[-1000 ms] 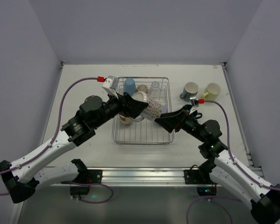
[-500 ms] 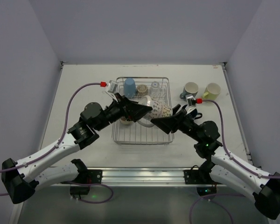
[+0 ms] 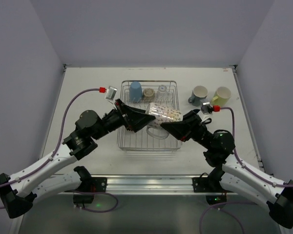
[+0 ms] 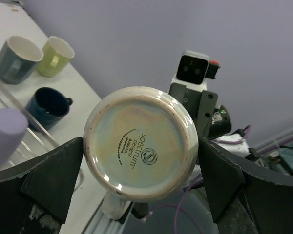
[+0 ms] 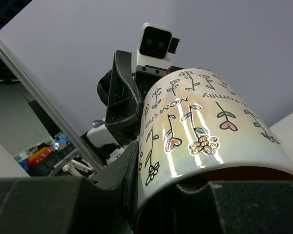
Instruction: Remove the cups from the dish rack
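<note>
My right gripper will next carry the white mug past the rack (image 3: 147,146), turn it upright because it hangs sideways, lower it beside the dark blue mug and release the white mug's rim.
A white mug printed with flowers (image 3: 164,114) hangs on its side above the dish rack (image 3: 147,146), between both grippers. My right gripper (image 3: 174,127) is shut on its rim, one finger (image 5: 123,179) outside the wall and one inside. My left gripper (image 3: 147,119) is open, its fingers (image 4: 223,179) standing either side of the mug's base (image 4: 140,144) with a gap showing. In the rack stand a light blue cup (image 3: 136,90), a beige cup (image 3: 148,92), a clear cup (image 3: 162,90) and a lavender cup (image 4: 5,134).
On the table right of the rack stand a grey-teal mug (image 3: 199,93), a yellow-green mug (image 3: 221,94) and a dark blue mug (image 4: 49,105). Walls close in the table at the back and on both sides.
The right gripper has closed on the flowered mug's rim. The left gripper has opened wider round its base. The mug has shifted a little to the right.
</note>
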Controlling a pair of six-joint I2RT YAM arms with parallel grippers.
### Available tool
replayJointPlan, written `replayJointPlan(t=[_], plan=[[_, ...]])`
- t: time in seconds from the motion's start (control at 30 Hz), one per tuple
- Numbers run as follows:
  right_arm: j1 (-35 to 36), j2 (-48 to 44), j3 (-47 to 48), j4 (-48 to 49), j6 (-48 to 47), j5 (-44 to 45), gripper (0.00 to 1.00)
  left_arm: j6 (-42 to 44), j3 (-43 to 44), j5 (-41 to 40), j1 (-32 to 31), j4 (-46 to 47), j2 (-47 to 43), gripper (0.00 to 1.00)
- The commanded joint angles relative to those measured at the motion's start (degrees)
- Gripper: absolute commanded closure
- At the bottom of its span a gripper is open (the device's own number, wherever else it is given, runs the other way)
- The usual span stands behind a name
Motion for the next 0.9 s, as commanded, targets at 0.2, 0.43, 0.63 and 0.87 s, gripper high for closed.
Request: replayJointPlan(t=[0.2, 0.43, 0.63, 0.87], plan=[[-0.8, -8.1, 8.0, -25.8, -6.3, 10.1, 1.0, 20.7, 8.4, -9.7, 0.3, -18.7, -7.6, 0.0], [-3.2, -6.7, 22.0, -54.6, -15.3, 19.5, 1.0, 27.8, 9.4, -12.6, 0.4, -30.5, -10.7, 0.0], [-21.1, -6.3, 31.3, -79.8, -24.5, 30.9, 1.0, 35.0, 5.1, -16.7, 0.3, -42.2, -14.0, 0.0], [-38.7, 4.2, 34.4, -87.9, -30.6, 34.9, 1.0, 38.2, -1.6, -24.7, 0.3, -43.7, -18.1, 0.0]])
